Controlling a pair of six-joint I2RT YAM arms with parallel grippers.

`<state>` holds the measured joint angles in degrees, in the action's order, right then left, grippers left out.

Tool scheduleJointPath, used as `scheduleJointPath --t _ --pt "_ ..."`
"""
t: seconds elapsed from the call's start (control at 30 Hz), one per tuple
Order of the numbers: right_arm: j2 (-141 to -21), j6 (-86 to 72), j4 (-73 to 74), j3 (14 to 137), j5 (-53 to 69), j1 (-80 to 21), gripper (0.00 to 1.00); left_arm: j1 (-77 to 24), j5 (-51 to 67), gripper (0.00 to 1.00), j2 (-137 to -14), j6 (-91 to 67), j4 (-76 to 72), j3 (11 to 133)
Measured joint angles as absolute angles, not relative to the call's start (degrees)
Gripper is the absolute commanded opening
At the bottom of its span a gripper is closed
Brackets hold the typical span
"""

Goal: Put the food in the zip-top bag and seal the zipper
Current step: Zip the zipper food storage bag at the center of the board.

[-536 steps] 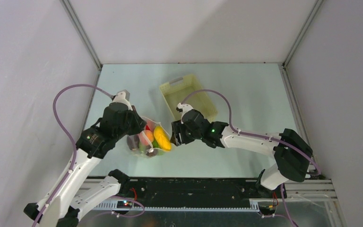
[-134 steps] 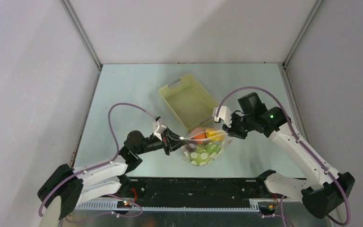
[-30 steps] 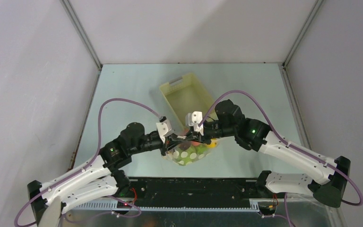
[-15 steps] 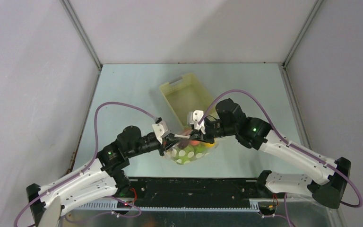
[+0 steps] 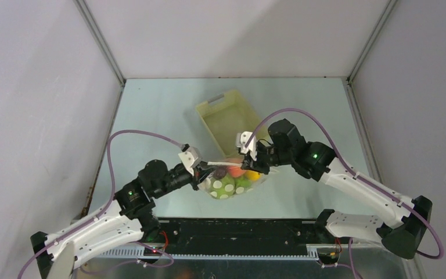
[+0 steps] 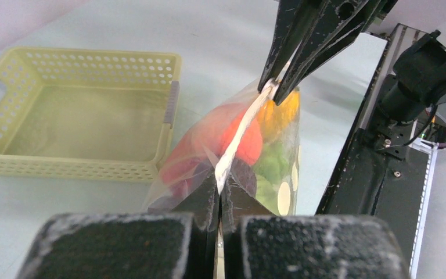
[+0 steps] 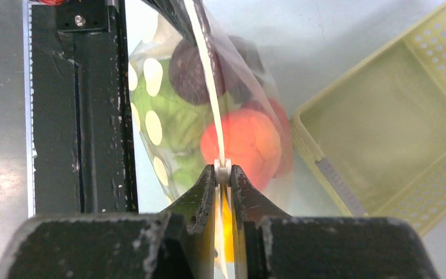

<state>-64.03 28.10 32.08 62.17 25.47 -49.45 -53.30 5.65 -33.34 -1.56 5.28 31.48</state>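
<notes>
The white piece in my right gripper should next slide along the zipper, away from my left gripper, past the yellow piece of food, before I release it. The zipper still runs beyond it.
The zip-top bag (image 5: 226, 185), clear with white dots, hangs between my two grippers near the table's front edge. The food shows through it: an orange peach (image 7: 247, 142), a dark red apple (image 7: 191, 72), a green piece (image 6: 270, 165) and a yellow one (image 6: 287, 110). The zipper (image 5: 226, 162) runs as a taut pale strip along the bag's top. My left gripper (image 5: 204, 167) is shut on the strip's left end (image 6: 219, 186). My right gripper (image 5: 248, 158) is shut on the zipper's right part, a small white piece pinched between its tips (image 7: 223, 171).
The pale yellow slotted basket (image 5: 216, 100) stands just behind the bag, close to my right gripper, and looks hollow inside (image 7: 377, 58). The black base rail (image 7: 87, 104) runs right in front of the bag.
The two grippers have drawn apart. The left one went left and the right one slightly right. The zipper strip now spans a longer, tauter line between them, and the bag shifted a little left.
</notes>
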Motion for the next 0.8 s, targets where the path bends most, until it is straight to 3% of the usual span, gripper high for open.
scheduleJointPath --t 0.8 --pt "-59.83 28.71 41.80 61.82 22.96 -39.88 0.00 -53.63 -9.08 0.00 -28.80 -7.44 3.88 26.70"
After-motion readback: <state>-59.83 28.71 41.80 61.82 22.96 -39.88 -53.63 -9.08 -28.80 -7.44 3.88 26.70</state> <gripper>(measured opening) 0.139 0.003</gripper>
